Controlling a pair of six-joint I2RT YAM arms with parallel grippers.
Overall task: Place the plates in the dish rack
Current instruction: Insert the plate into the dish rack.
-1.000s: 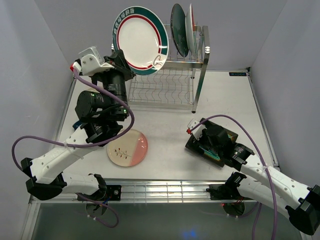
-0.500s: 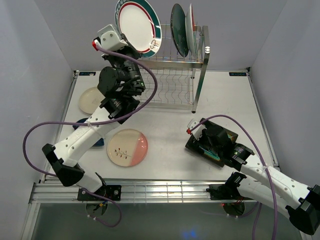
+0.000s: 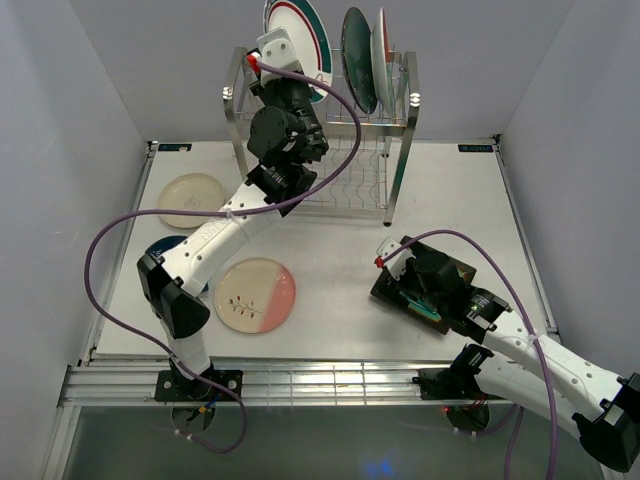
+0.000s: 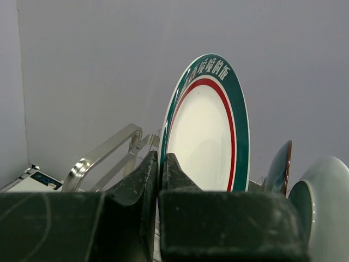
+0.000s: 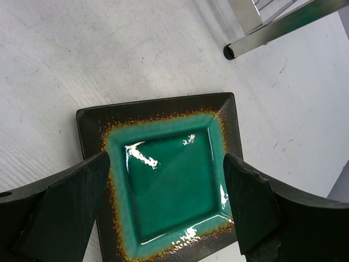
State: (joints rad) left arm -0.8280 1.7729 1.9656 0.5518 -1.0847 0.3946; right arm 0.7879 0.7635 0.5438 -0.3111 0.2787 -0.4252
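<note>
My left gripper shifts toward the right in the top view and down next, to release in the gap (image 3: 338, 72) (image 4: 256, 185) beside the dark teal plate, which is empty.
My left gripper (image 3: 283, 62) is shut on the rim of the white plate with the green-red rim (image 3: 300, 38), holding it on edge over the top tier of the dish rack (image 3: 330, 170). In the left wrist view the plate (image 4: 210, 142) stands upright between my fingertips (image 4: 161, 164). A dark teal plate (image 3: 358, 60) and a white-and-red plate (image 3: 382, 50) stand in the top tier. My right gripper (image 3: 420, 292) is open, hovering over the square green plate (image 5: 172, 180). A cream plate (image 3: 190, 200), a pink-and-cream plate (image 3: 256, 294) and a dark blue plate (image 3: 160, 246) lie on the table.
The rack's front right leg (image 3: 398, 180) stands close to the square plate, and its foot shows in the right wrist view (image 5: 232, 53). Grey walls enclose the table on three sides. My left arm reaches across the table's left half.
My left arm has swung right, carrying the green-red rimmed plate from over the rack's left part toward the middle of its top tier. The right arm has not moved.
</note>
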